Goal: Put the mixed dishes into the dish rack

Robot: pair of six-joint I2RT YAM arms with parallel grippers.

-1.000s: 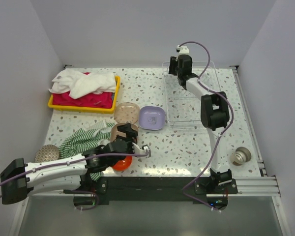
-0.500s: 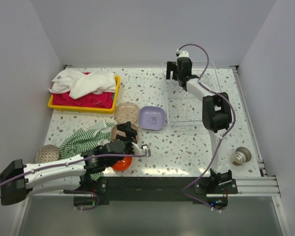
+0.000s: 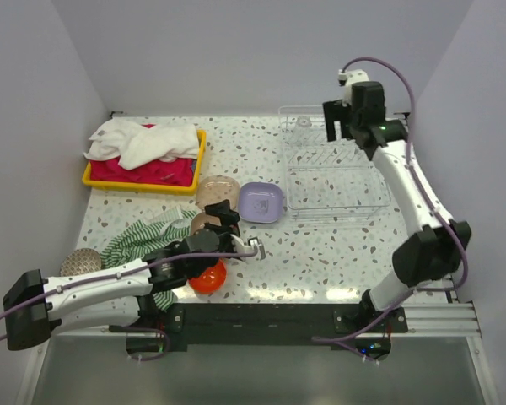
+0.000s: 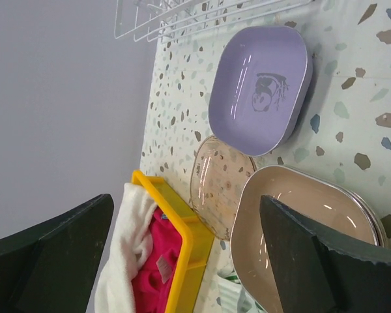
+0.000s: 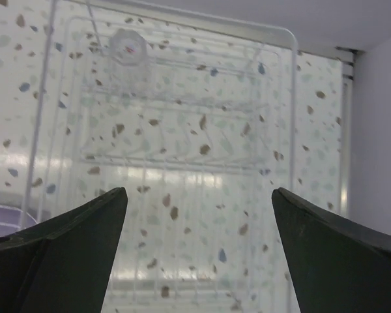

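Note:
My right gripper is to move back and down next, and I need to bring it to the table's near corner under my arm's elbow.
The dish rack stands at the far right, with the small clear glass upright in its far left corner. My right gripper hangs open and empty above the rack's far side. Its wrist view shows the rack and the glass below. My left gripper is open over a tan plate. In the left wrist view that tan plate, a translucent tan plate and the lilac plate show. The orange bowl and speckled bowl sit near the front left. The beige cup is hidden.
A yellow tray of towels stands at the far left and shows in the left wrist view. A green striped cloth lies beside the tan plate. My right arm's elbow hangs over the front right.
My right gripper has left the rack's far left corner and swung up and to the right; the glass now stands free there. My left gripper has edged forward over the tan plate.

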